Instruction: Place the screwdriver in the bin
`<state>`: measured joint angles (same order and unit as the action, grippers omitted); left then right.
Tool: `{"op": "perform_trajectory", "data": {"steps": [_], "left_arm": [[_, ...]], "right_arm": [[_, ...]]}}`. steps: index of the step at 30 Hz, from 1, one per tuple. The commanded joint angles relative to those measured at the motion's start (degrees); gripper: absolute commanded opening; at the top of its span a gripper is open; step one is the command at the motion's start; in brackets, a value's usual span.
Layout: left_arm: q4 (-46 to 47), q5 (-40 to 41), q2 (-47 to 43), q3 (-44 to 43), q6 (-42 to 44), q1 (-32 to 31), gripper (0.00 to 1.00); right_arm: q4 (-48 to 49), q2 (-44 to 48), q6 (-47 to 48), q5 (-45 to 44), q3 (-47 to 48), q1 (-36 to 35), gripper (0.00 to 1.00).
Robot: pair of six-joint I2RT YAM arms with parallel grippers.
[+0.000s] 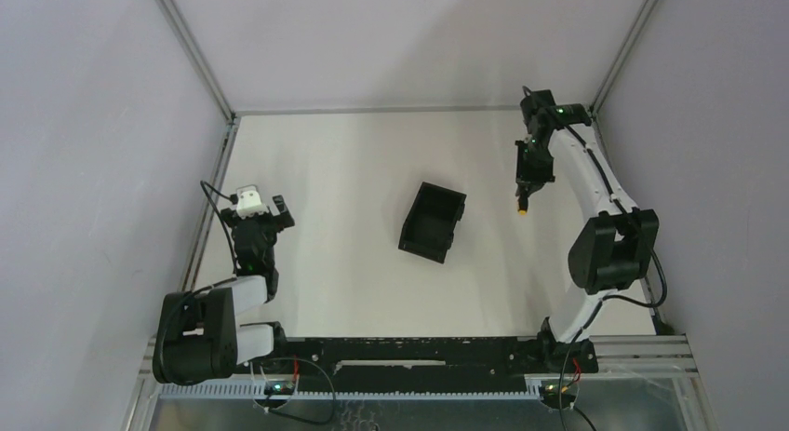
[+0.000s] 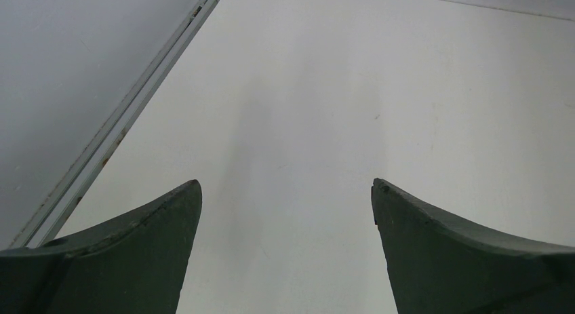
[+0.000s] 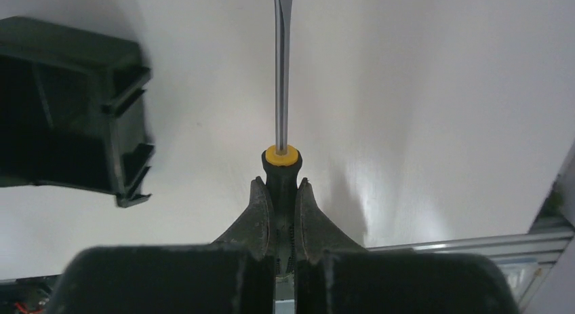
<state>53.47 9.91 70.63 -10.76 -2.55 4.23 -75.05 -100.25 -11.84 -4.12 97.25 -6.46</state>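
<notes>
The screwdriver [image 1: 525, 208] hangs over bare table, so I should move my right gripper to the left in the top view and down into the black bin's opening [image 1: 433, 220] to let it go.
My right gripper [image 1: 528, 191] is shut on the black handle of the screwdriver [image 3: 281, 166], held above the table. In the right wrist view the orange-yellow collar sits just past the fingertips [image 3: 257, 192] and the silver shaft runs straight away out of the top of the frame. In the top view only the yellow end of the screwdriver [image 1: 525, 208] shows below the gripper. The black bin [image 1: 433, 222] stands open-top at the table's middle, left of the right gripper; it also shows in the right wrist view [image 3: 68, 110] at the upper left. My left gripper [image 1: 262, 212] is open and empty at the left.
Metal frame rails [image 1: 214, 208] edge the table left and right, and grey walls close the cell. The left wrist view shows bare white table and the left rail [image 2: 115, 127]. The black base bar [image 1: 419, 352] runs along the near edge.
</notes>
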Motion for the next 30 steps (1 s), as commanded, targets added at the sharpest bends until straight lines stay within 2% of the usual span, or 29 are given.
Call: {"op": "perform_trajectory", "data": {"steps": [1,8,11,20,30], "left_arm": [[1.99,0.24,-0.09,-2.45,0.88,-0.45,1.00],[1.94,0.26,0.00,-2.50,0.88,-0.45,1.00],[1.98,0.22,0.01,-2.42,0.88,-0.45,1.00],[1.99,0.20,-0.01,-2.42,0.92,-0.46,1.00],[1.99,0.23,-0.06,-2.44,0.88,-0.45,1.00]], "right_arm": [[3.38,2.33,-5.28,2.70,-0.88,-7.74,0.00],[9.32,-2.76,-7.99,7.06,3.59,-25.21,0.00],[8.43,-6.88,-7.72,7.01,7.46,-29.01,0.00],[13.43,-10.96,-8.92,8.00,6.08,-29.75,0.00],[22.81,-13.12,-11.24,5.55,-4.58,-28.11,0.00]]}}
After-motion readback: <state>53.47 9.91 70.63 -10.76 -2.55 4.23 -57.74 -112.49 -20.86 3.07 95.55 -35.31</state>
